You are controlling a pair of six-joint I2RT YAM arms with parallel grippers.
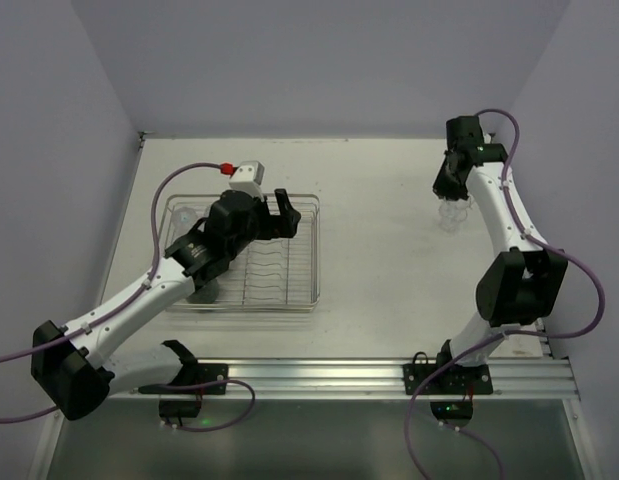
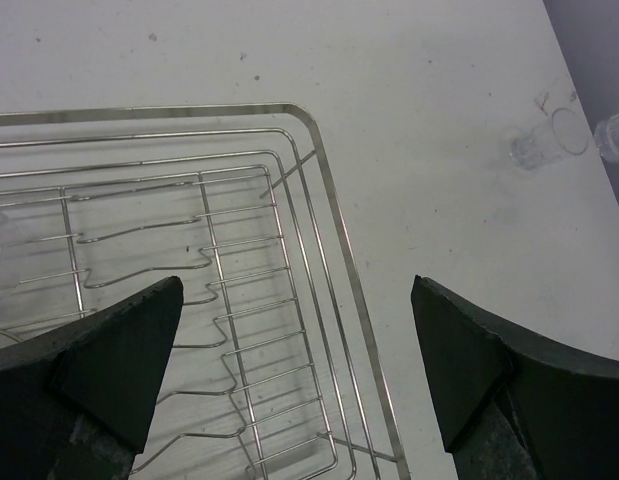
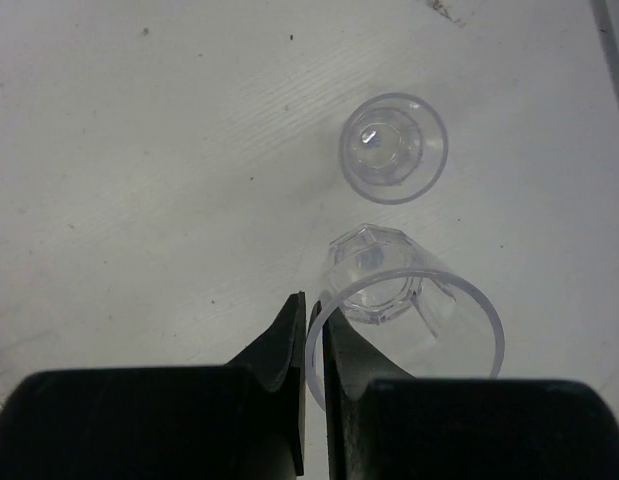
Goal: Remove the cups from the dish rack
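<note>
The held tumbler should go down into the open rim of the second tumbler (image 1: 452, 213) (image 3: 394, 148) so my right gripper can let go of it, since that rim is below my gripper.
The silver wire dish rack (image 1: 289, 262) lies at the left of the table; its right corner fills the left wrist view (image 2: 319, 150). My left gripper (image 1: 281, 212) hovers open and empty over the rack's far right part, its fingers wide apart (image 2: 297, 300). My right gripper (image 1: 451, 192) at the far right is shut on the rim of a clear tumbler (image 3: 419, 310), one finger inside and one outside (image 3: 311, 305). A second clear tumbler (image 3: 393, 150) stands upright on the table just beyond it. A faint clear cup (image 1: 185, 214) sits in the rack's far left corner.
The two tumblers also show in the left wrist view (image 2: 547, 142), far right of the rack. The left arm crosses over the rack's near left part and hides what lies under it. Walls close the table at left, back and right.
</note>
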